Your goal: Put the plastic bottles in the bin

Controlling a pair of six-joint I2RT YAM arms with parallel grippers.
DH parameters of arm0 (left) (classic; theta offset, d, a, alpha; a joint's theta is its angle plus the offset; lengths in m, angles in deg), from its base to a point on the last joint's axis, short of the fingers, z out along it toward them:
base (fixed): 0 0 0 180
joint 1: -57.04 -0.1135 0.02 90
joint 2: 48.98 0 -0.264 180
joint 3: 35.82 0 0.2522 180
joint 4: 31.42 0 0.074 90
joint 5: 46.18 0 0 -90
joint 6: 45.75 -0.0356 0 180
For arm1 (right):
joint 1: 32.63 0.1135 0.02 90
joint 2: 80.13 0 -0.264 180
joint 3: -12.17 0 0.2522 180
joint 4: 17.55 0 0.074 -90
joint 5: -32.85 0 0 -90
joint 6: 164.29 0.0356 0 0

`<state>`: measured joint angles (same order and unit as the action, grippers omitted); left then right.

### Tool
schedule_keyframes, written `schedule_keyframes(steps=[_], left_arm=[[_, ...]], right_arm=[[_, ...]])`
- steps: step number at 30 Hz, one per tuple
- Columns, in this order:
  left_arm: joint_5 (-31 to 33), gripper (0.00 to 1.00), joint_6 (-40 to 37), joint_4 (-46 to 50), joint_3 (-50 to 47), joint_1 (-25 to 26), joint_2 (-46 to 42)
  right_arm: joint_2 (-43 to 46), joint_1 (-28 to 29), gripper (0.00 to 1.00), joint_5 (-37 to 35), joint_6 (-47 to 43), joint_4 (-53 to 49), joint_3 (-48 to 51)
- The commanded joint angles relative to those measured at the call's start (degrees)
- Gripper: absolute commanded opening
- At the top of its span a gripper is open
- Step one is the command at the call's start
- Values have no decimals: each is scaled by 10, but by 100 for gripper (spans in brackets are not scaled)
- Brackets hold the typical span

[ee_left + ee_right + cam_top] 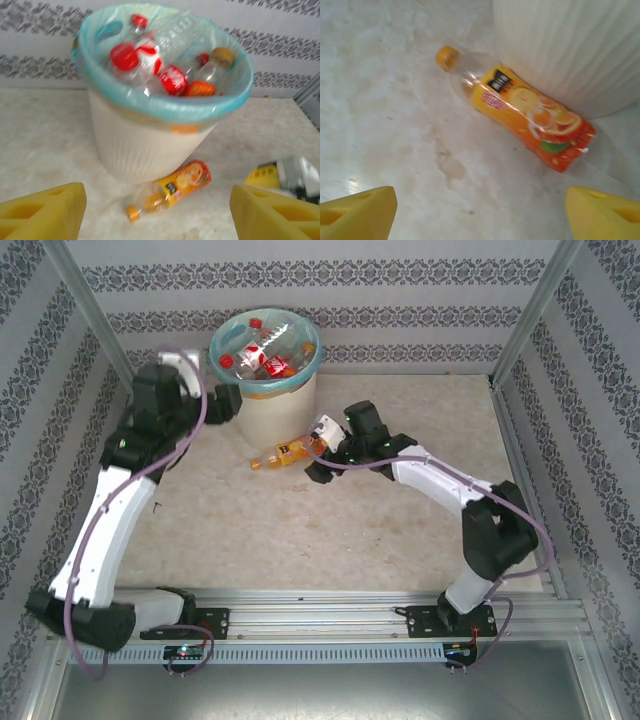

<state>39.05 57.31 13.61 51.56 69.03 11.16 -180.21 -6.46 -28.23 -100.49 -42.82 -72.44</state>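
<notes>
I will next move my right gripper down and turn its fingers in line with the orange-labelled bottle, which lies at an angle, to close around the bottle's label.
An orange-labelled plastic bottle (pixel 283 454) with an orange cap lies on its side on the table, against the foot of the cream-white bin (pixel 280 410). Several red-capped bottles (pixel 262 352) lie inside the bin's teal liner. My right gripper (pixel 314 456) stands open at the bottle's base end. In the right wrist view the bottle (pixel 520 107) lies ahead of the open gripper (pixel 480 220), with bare table between the fingers. My left gripper (pixel 228 402) is open beside the bin's left wall. Its view looks over the open gripper (pixel 157 220) at the bin (pixel 145 145) and the fallen bottle (pixel 172 189).
Patterned walls and metal posts (pixel 530 310) enclose the beige table (pixel 300 530). The bin stands at the back, left of centre. The right arm's yellow and grey fingers (pixel 285 175) show at the right edge of the left wrist view.
</notes>
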Motion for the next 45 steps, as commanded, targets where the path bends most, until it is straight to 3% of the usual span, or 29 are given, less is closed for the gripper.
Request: schedule_keyframes(steps=[1, 10, 19, 29, 34, 38, 45], left_arm=[[55, 77, -20, -20, -56, 0, -75], [194, 78, -61, 2, -105, -1, -173], [190, 78, -53, -9, -112, -1, -181], [191, 78, -54, -15, -117, -1, -174], [191, 79, -53, -20, -128, -1, -170], [184, 79, -55, -20, -130, -1, -167], [187, 79, -72, -31, -129, -1, -166]], right_arm=[[-42, -11, 88, 68, -151, 7, -53], [-154, -8, 89, 33, -260, 0, -121], [-218, 19, 90, -33, -311, 15, -159], [-251, 24, 89, -31, -324, 5, -204], [-280, 40, 89, -31, -361, -67, -248], [-272, 58, 88, -49, -399, -93, -226], [-262, 73, 77, -67, -422, -144, -209]])
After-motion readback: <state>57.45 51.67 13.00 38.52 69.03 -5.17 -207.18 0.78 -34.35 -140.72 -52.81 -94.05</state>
